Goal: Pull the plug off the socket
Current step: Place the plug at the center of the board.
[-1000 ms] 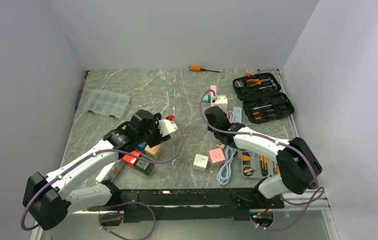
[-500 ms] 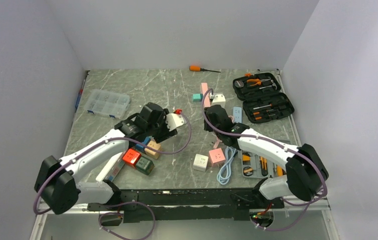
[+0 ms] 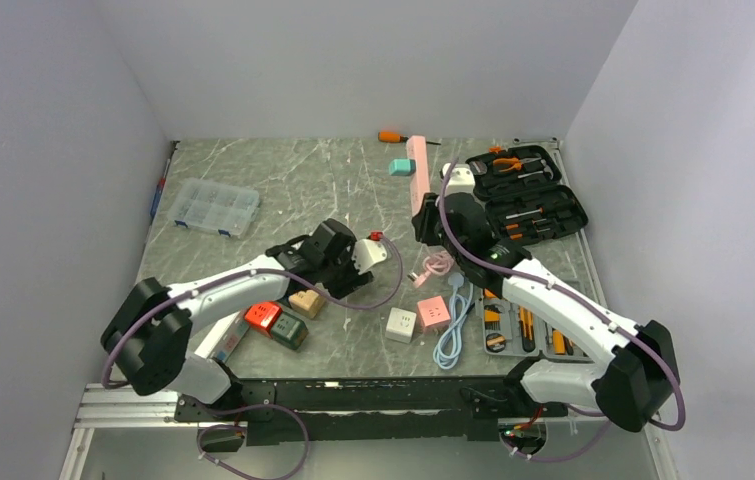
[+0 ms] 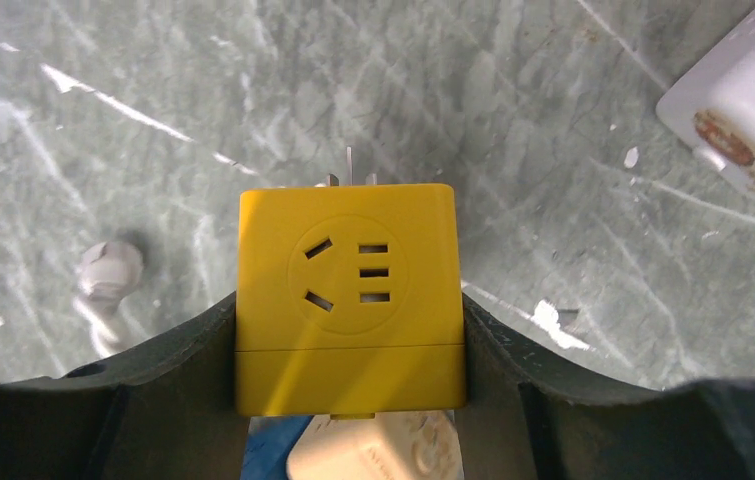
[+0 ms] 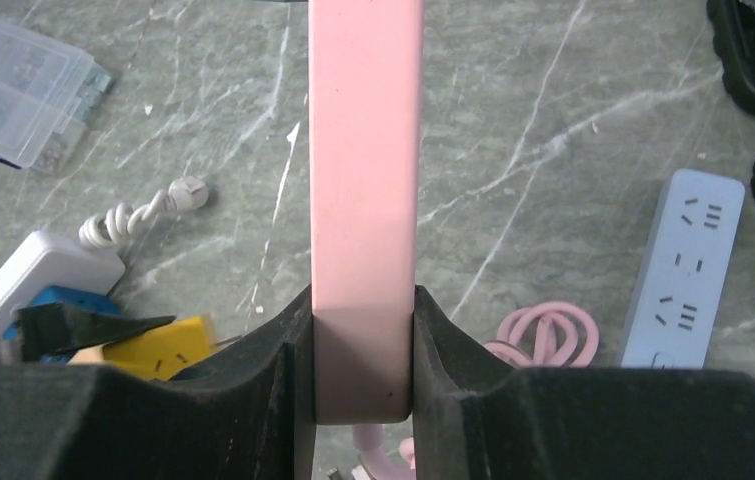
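My left gripper moves down and back onto the bare marble (image 3: 353,318) between the tan and white cubes next, because the yellow cube is off the socket strip.
My left gripper (image 4: 350,312) is shut on a yellow cube plug (image 4: 348,270). Its socket face points at the camera, and its metal prongs (image 4: 351,168) stick out bare over the marble. In the top view the left gripper (image 3: 345,278) hides the cube. My right gripper (image 5: 363,305) is shut on one end of a pink socket strip (image 5: 365,150). In the top view the right gripper (image 3: 426,213) holds the strip (image 3: 416,170) up, pointing toward the back wall. A teal cube (image 3: 399,167) sits against its left side. The yellow cube (image 5: 158,345) is apart from the strip.
An open black tool case (image 3: 525,195) lies at the back right, an orange screwdriver (image 3: 393,137) at the back wall and a clear organiser box (image 3: 215,207) at the left. A coiled pink cable (image 3: 438,265), a pale blue strip (image 5: 683,270), white (image 3: 400,323), pink (image 3: 433,312), red (image 3: 263,316) and tan (image 3: 305,300) cubes litter the middle.
The right gripper has carried the pink strip, and the teal cube with it, higher up. The left gripper has moved right with the yellow cube.
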